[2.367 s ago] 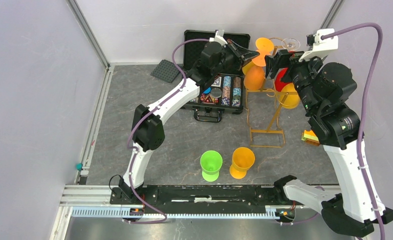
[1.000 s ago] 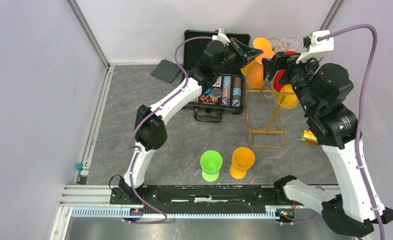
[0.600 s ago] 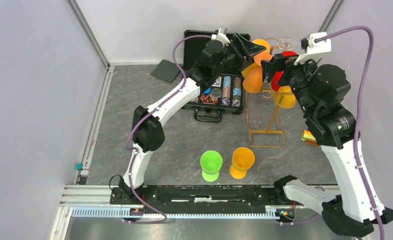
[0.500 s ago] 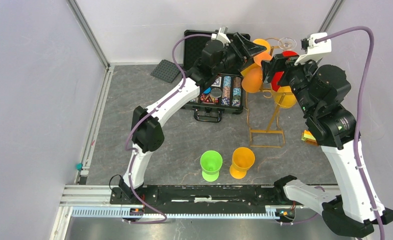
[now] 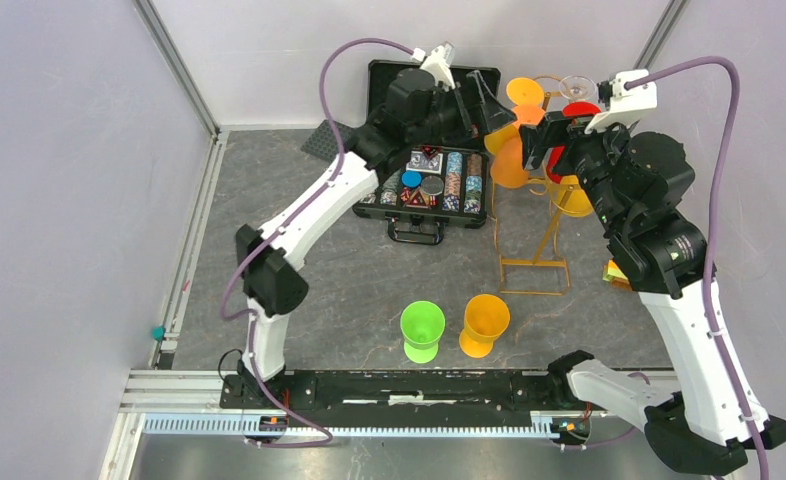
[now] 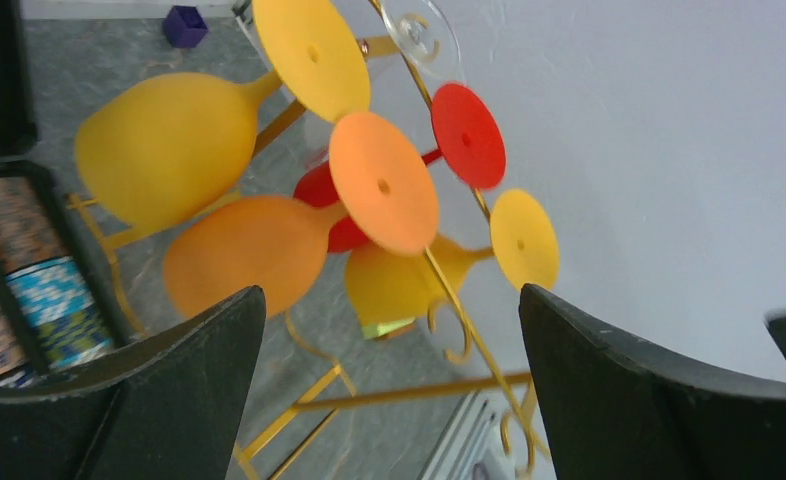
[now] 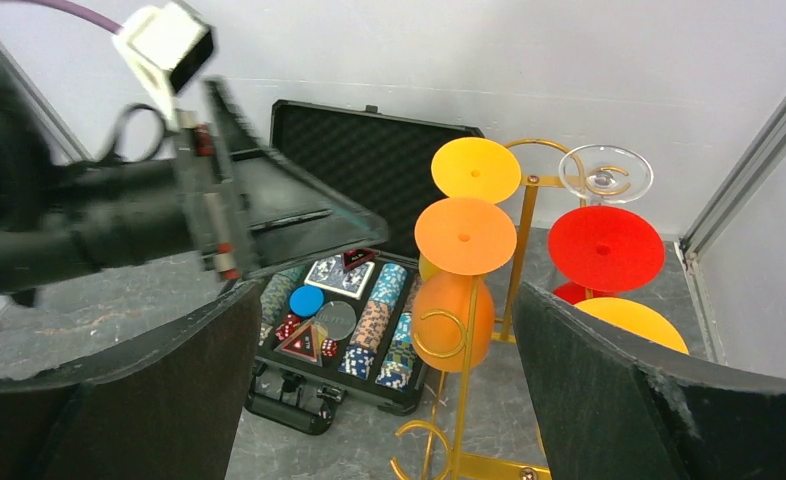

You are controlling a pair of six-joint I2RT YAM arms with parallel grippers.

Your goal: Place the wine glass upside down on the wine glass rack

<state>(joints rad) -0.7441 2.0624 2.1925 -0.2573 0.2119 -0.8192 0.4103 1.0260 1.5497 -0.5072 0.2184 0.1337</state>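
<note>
My left gripper is above the near rim of the green glass (image 5: 422, 329) and farther from my base, so it will move back and down onto it next. The glass is still off the rack (image 5: 538, 232).
The gold wire wine glass rack (image 5: 538, 232) stands at the back right of the table. An orange wine glass (image 5: 510, 160) hangs upside down on its left rail, foot (image 6: 383, 196) on top, next to yellow (image 6: 164, 145), red (image 7: 605, 248) and clear (image 7: 605, 172) glasses. My left gripper (image 5: 483, 98) is open just left of the orange glass and touches nothing. My right gripper (image 5: 547, 128) is open too, high at the rack's right side, with the rack's curled hooks (image 7: 462, 400) showing between its fingers. A green glass (image 5: 422, 329) and another orange glass (image 5: 484, 323) stand on the table near the front.
An open black case of poker chips (image 5: 431, 182) lies left of the rack, under my left arm. A grey foam pad (image 5: 330, 141) sits at the back left. A small yellow-orange block (image 5: 619, 273) lies right of the rack's base. Walls close in behind and to the right.
My left gripper has opened, let go of the orange glass and drawn back to the left. The glass now hangs on the rack by itself. My right gripper has stayed open, nearly still.
</note>
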